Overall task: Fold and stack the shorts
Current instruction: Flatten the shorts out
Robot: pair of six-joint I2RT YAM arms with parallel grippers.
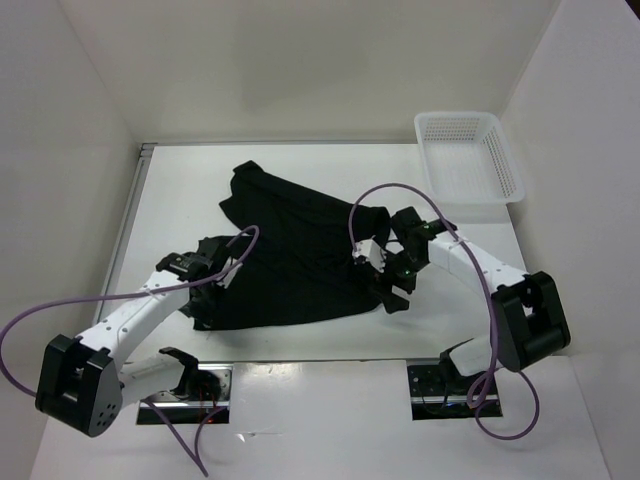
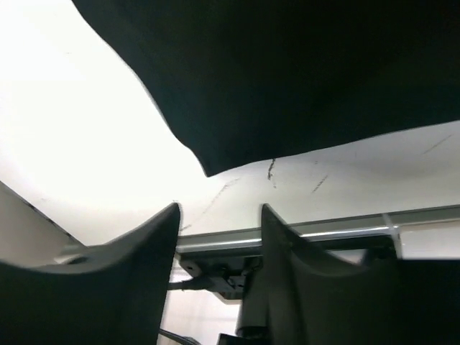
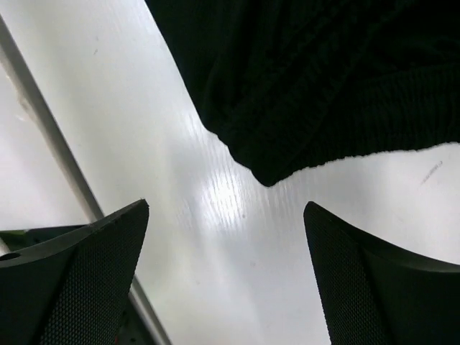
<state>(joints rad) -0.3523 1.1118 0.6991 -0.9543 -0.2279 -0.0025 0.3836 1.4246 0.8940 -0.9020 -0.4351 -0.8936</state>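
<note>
My right gripper moves outward along the waistband side and then down onto the waistband's far corner (image 1: 378,216) next, because that corner lies beyond the open fingers.
The black shorts (image 1: 290,250) lie spread out, partly rumpled, on the white table (image 1: 180,190). My left gripper (image 1: 200,295) is at their near left corner. In the left wrist view the gripper (image 2: 219,215) is open and empty, with a corner of the shorts (image 2: 287,79) just beyond the fingertips. My right gripper (image 1: 390,292) is at the near right corner. In the right wrist view the gripper (image 3: 226,212) is wide open and empty above bare table, and the ribbed waistband corner of the shorts (image 3: 302,108) lies just ahead of it.
A white mesh basket (image 1: 468,155) stands at the back right of the table. White walls close in the left, back and right sides. A metal rail (image 2: 323,230) runs along the table's near edge, by the arm bases.
</note>
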